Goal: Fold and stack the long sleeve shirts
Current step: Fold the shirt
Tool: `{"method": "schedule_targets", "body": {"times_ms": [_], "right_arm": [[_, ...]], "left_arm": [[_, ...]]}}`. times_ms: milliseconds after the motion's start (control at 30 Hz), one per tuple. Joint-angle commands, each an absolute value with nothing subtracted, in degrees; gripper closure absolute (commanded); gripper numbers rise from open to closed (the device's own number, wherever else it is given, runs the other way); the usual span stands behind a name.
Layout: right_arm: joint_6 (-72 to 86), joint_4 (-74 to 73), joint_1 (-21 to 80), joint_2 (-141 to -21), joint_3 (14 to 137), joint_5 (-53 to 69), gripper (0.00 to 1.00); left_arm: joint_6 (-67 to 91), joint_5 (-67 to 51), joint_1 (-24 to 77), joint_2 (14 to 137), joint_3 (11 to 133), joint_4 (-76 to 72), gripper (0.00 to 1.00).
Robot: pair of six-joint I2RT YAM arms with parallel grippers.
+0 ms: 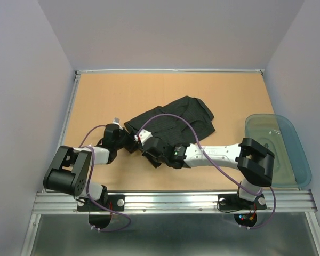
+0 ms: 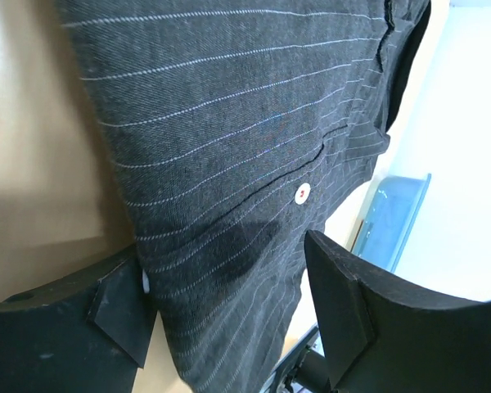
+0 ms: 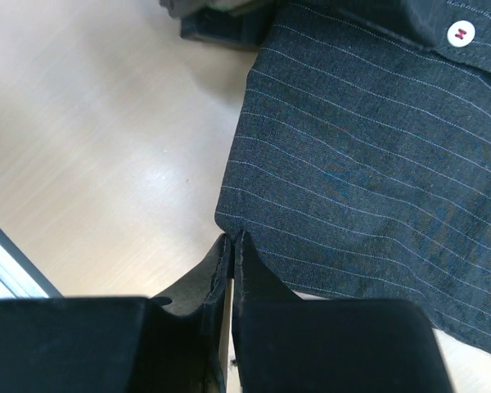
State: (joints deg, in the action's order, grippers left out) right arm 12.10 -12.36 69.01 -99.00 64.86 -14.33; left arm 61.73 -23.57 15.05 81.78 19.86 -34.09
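Note:
The striped piece of cloth beside the white button runs between the left gripper's fingers, so the gripper needs to stay at the shirt's edge and close them on that cloth.
One long sleeve shirt (image 1: 176, 120), black with fine pale pinstripes, lies bunched in the middle of the table. My left gripper (image 1: 128, 140) is at its near left edge and stands open. In the left wrist view the striped cloth (image 2: 229, 123) with a white button (image 2: 303, 192) runs down between the spread fingers of that gripper (image 2: 225, 254). My right gripper (image 1: 144, 143) is just beside it. In the right wrist view this gripper (image 3: 232, 237) is shut, its tips on the hem corner of the shirt (image 3: 376, 147).
A translucent blue tray (image 1: 288, 154) sits at the table's right edge and also shows in the left wrist view (image 2: 393, 213). The wooden tabletop (image 1: 122, 96) is walled on three sides by pale panels. A metal rail runs along the near edge.

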Motion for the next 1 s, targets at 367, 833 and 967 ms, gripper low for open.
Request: {"method": "schedule_targets", "body": {"times_ms": [367,833,967], "right_arm": [[13.8,-7.6,69.1,-93.7,64.3,-13.6,0.93],[15.2,-7.6,58.1,-87.8,62.8,-11.5,0.59],[16.4,-6.3,49.2,-88.9,64.1,-6.6,0.63]], "left_arm": [[59.0,-21.1,16.6,77.8,19.4,-28.4,0.58],[44.8,-11.5,16.3,64.3,34.4,9.2,0.82],[43.3,-11.3,16.2,63.0,36.6,14.5,0.82]]}}
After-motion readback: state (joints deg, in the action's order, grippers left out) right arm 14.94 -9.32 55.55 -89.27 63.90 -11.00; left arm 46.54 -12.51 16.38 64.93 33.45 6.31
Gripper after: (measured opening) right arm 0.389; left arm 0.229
